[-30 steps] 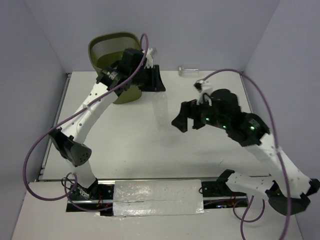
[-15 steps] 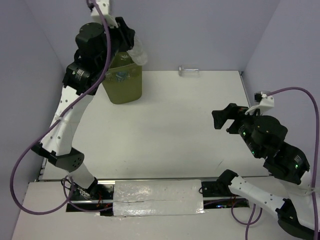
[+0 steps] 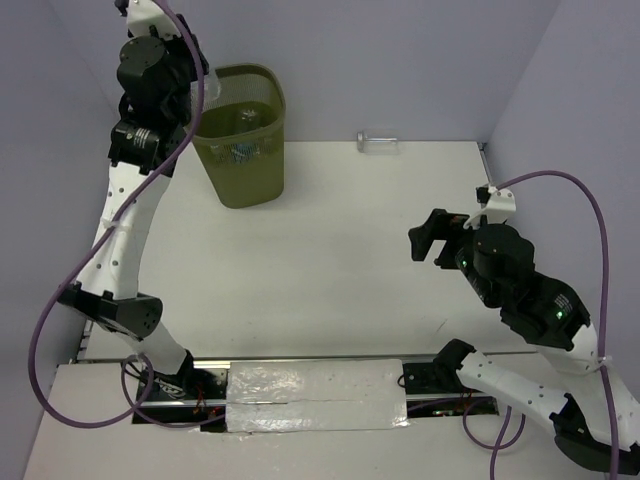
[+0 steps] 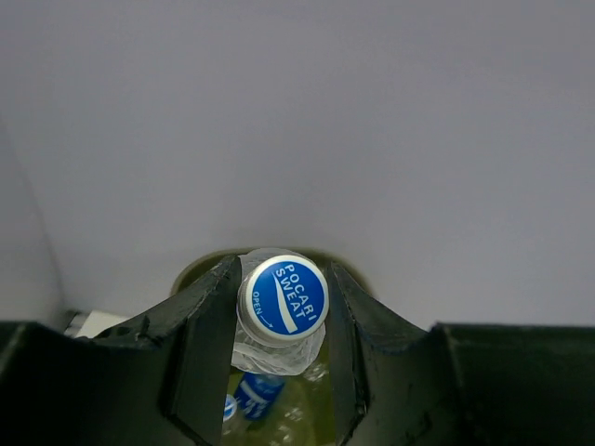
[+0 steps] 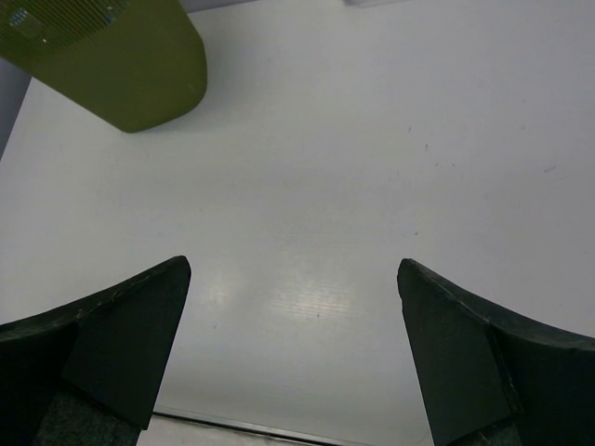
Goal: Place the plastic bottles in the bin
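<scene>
The clear bottle is still hanging high by the bin's rim, so the robot's left gripper will next lower it over the bin's opening and then let it go.
My left gripper is raised over the left rim of the olive-green mesh bin at the back left. In the left wrist view the gripper is shut on a clear plastic bottle just below its blue cap, which faces the camera. Under it, inside the bin, lie other clear bottles with blue caps. Another clear bottle lies on the table by the back wall. My right gripper is open and empty above the right half of the table; its fingers stand wide apart.
The bin's solid lower wall shows at the top left of the right wrist view. The white table is enclosed by grey walls at the back and both sides. A foil-covered strip runs along the near edge between the arm bases.
My left arm has lifted the bottle and swung it from the bin's right side to above its left rim. My right arm has drawn back to the right and stays open.
</scene>
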Motion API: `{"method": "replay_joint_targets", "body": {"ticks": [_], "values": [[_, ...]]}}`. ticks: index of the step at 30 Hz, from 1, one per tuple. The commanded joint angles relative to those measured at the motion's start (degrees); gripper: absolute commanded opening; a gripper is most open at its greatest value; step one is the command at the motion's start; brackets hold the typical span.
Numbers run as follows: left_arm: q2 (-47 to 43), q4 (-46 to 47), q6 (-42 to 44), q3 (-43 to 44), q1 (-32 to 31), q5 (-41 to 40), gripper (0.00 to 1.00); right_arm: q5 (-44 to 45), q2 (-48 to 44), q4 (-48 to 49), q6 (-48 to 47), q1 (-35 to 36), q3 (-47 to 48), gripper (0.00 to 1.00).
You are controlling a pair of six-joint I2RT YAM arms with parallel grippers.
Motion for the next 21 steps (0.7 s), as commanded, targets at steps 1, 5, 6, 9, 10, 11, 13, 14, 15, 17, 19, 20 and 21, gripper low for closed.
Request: {"method": "replay_joint_targets", "body": {"ticks": [1,5,6,9,10,11,13,14,15,17,19,20,21], "values": [[1.3,2.6,-2.2,-4.3,2.8,0.2,0.0,-0.4,0.0,2.3,0.9,-0.3,-1.0,1.0],[3.1,1.9,-4.9,-7.6,5.2,2.1,0.0,-1.2,0.1,2.7,1.5,-0.3,-2.0,1.0],[3.4,1.9,-5.0,-8.2,5.3,1.9,0.0,-1.5,0.1,2.8,1.6,-0.2,-2.2,1.0],[4.6,2.2,-6.0,-10.5,6.2,1.8,0.0,-1.9,0.1,3.2,2.1,-0.3,-2.8,1.0],[5.0,2.5,-6.3,-11.5,6.4,2.1,0.0,-2.0,0.1,3.4,2.2,-0.3,-3.2,1.0],[5.3,2.6,-6.7,-11.9,6.7,2.4,0.0,-2.1,0.2,3.5,2.4,-0.3,-3.4,1.0],[5.6,2.8,-7.0,-12.3,6.9,3.0,0.0,-2.2,0.3,3.5,2.6,-0.3,-3.7,1.0],[5.8,2.9,-7.1,-12.2,7.0,3.5,0.0,-2.2,0.4,3.7,2.6,-0.3,-3.7,1.0],[5.9,3.0,-7.0,-11.8,7.0,3.8,0.0,-2.2,0.7,3.8,2.7,-0.2,-3.9,1.0],[6.6,2.8,-7.0,-10.9,7.0,5.1,0.0,-2.2,0.9,3.9,2.6,-0.3,-4.0,1.0],[7.0,3.4,-7.0,-10.1,7.0,5.8,0.0,-2.2,1.6,3.9,2.7,-0.3,-3.5,1.0],[7.3,3.4,-6.8,-9.7,7.0,6.4,0.0,-2.1,1.7,3.9,2.8,-0.3,-3.5,1.0],[7.6,3.3,-6.8,-9.3,6.9,6.6,0.0,-2.1,1.9,4.1,2.9,-0.3,-3.4,1.0]]}}
